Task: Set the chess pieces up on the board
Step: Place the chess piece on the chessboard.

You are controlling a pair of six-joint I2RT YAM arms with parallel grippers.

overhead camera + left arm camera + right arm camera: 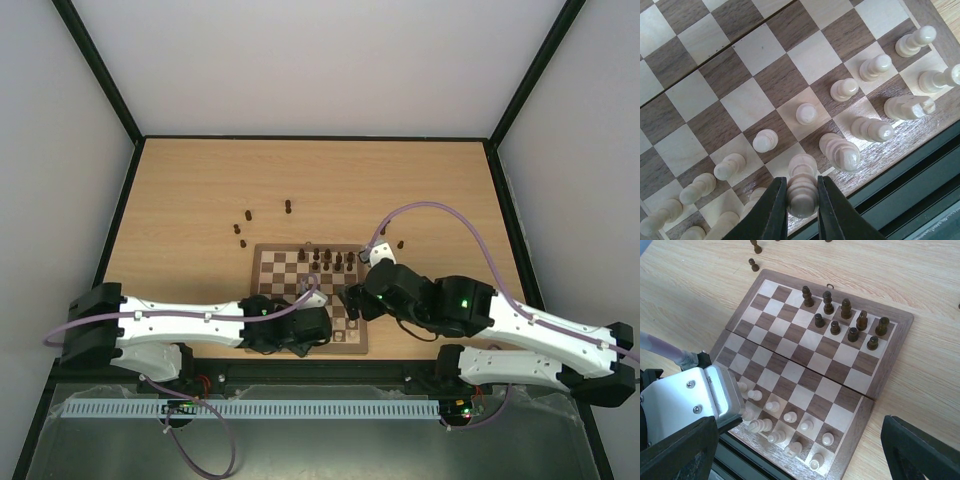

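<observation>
The open light square [782,162] in the cream back row is below my left gripper. My left gripper should next lower the chessman [802,192] into that gap and let go of it.
The board [275,262] lies at the near middle of the table. Several dark brown chess pieces [835,327] stand in two rows at its far right corner. Pale cream chessmen [790,416] fill the near rows. A few more dark pieces [248,214] stand loose on the table beyond the board. My left gripper [802,212] is shut on a cream chessman [802,192] at the board's near edge [875,160]. In the top view, that gripper [300,338] is over the near rows. My right gripper [797,440] is open and empty above the board's near right part, and shows in the top view [355,300].
Loose dark pieces stand at the far left [288,207] [240,236] and far right [391,238] of the board. A black rail [920,180] runs along the table's near edge right in front of the board. Walls enclose the table on three sides.
</observation>
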